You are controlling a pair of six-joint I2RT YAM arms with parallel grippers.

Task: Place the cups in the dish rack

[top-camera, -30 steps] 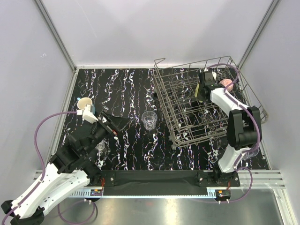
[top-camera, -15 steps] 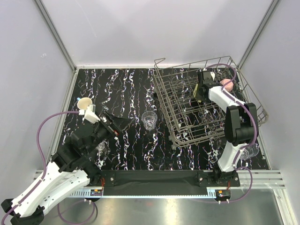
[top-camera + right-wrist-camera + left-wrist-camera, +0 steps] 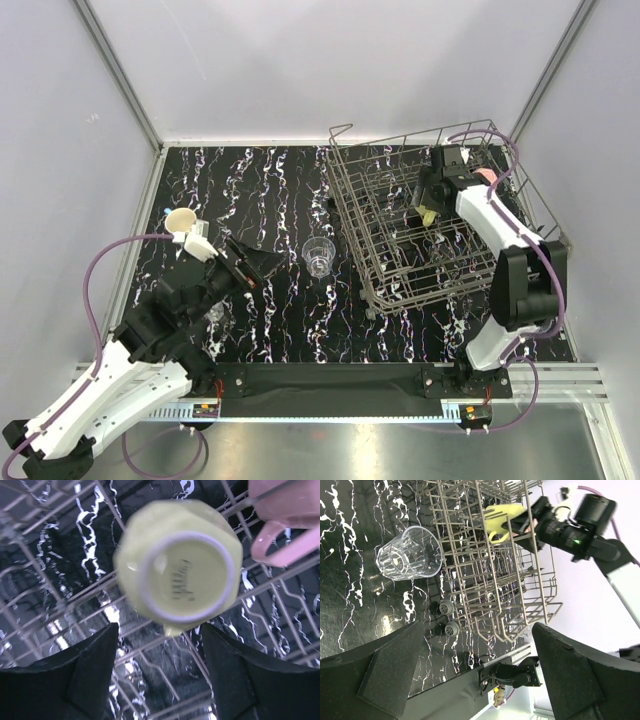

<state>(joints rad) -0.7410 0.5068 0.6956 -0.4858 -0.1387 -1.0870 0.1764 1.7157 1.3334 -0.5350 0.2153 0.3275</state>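
Note:
The light blue cup with the cream inside is to my left gripper's left in the top view, so it should swing there next and turn down onto the cup's rim (image 3: pixel 184 210).
The grey wire dish rack (image 3: pixel 400 262) stands at the right of the table. A pale yellow mug (image 3: pixel 428 214) rests upside down in it, base up (image 3: pixel 177 562), with a pink mug (image 3: pixel 484 176) (image 3: pixel 282 515) beside it. My right gripper (image 3: pixel 430 198) (image 3: pixel 160 655) hovers just above the yellow mug, open, its fingers (image 3: pixel 85 675) apart from it. A clear glass (image 3: pixel 318 256) (image 3: pixel 410 555) stands upright left of the rack (image 3: pixel 495 580). My left gripper (image 3: pixel 250 262) (image 3: pixel 480 680) is open and empty, pointing toward that glass from the left.
A light blue cup with a cream-coloured inside (image 3: pixel 181 220) stands near the table's left edge. Another clear glass (image 3: pixel 213 313) sits partly under my left arm. The rack has small wheels (image 3: pixel 447 617) at its near corner. Walls close off the table on three sides.
My right gripper has opened and let go of the yellow mug, which now rests in the rack. The right arm shifted slightly; the left arm barely moved.

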